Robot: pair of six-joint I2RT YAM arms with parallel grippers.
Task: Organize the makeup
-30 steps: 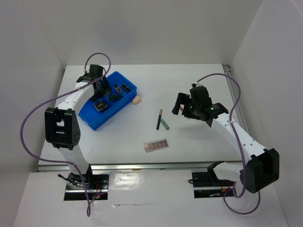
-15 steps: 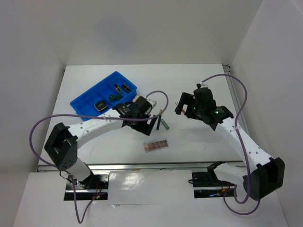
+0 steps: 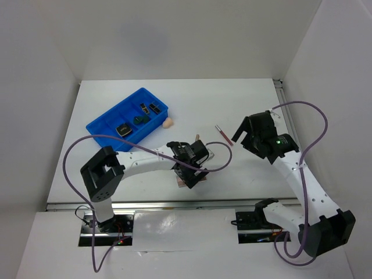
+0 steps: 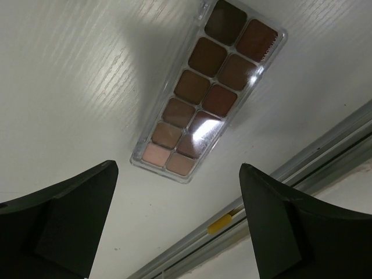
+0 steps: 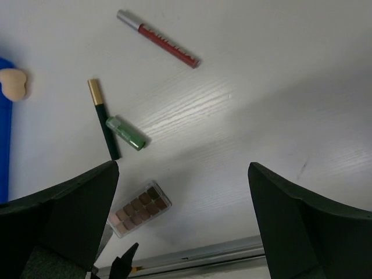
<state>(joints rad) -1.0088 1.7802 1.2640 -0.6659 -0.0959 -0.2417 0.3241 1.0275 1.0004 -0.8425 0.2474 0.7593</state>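
My left gripper moves down and shifts slightly along the palette [image 3: 183, 183] next, toward the palette's dark end.
A brown-pink eyeshadow palette [image 4: 209, 87] lies flat on the white table near its front edge. My left gripper [image 4: 177, 186] is open and empty just above the palette's pale end, one finger to each side of it. In the top view the left gripper [image 3: 195, 173] covers most of the palette [image 3: 183, 183]. My right gripper [image 5: 183, 174] is open and empty, high over the table. Below it lie a red pencil [image 5: 160, 39], a dark pencil with a gold cap [image 5: 103, 119], a short green tube [image 5: 125, 132] and the palette [image 5: 139, 208]. The beige sponge [image 3: 168, 122] lies beside the blue tray.
The blue divided tray [image 3: 102, 124] stands at the back left and holds dark compacts [image 3: 123, 130] and lipstick tubes [image 3: 154, 107]. A metal rail [image 4: 279, 174] runs along the table's front edge close in front of the palette. White walls close in the table on three sides.
My left arm has swung from the blue tray to the table's front centre, over the palette. My right arm has drawn back to the right, and a red pencil now shows on the table.
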